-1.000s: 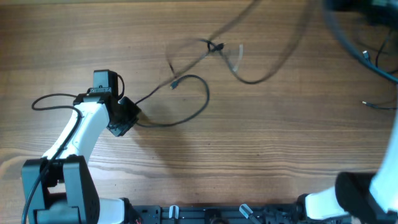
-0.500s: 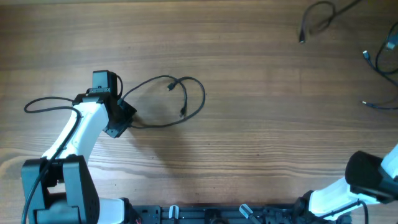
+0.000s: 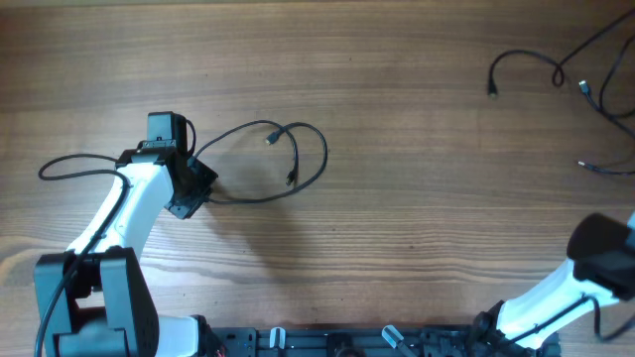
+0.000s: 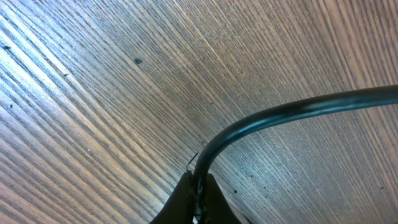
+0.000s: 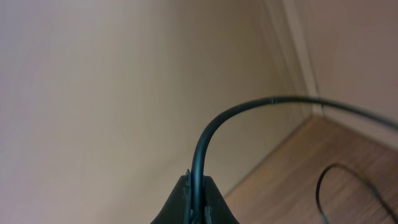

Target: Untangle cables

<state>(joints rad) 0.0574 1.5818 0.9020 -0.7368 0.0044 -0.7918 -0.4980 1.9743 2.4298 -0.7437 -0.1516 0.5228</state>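
Next I should move my left gripper to the right in the overhead view, over the wood inside the black cable's loop, and release that cable's middle, since the second cable lies apart.
One black cable lies in a loose loop on the wooden table, left of centre, with both small plug ends inside the loop. My left gripper is shut on this cable's middle. The left wrist view shows the cord arcing right out of the closed left gripper. A second black cable curls at the far right, well apart from the first. In the right wrist view my right gripper is raised and shut on a thin black cable. Overhead, both arms show.
More thin cords and a short plug lead lie at the table's right edge. The left arm's own thick wire loops out to the left. A beige wall fills the right wrist view.
A second ago both cables were knotted and stretched across the table. The right arm pulled its cable off to the far right; the left cable dropped back into a loose loop. The left arm barely moved.
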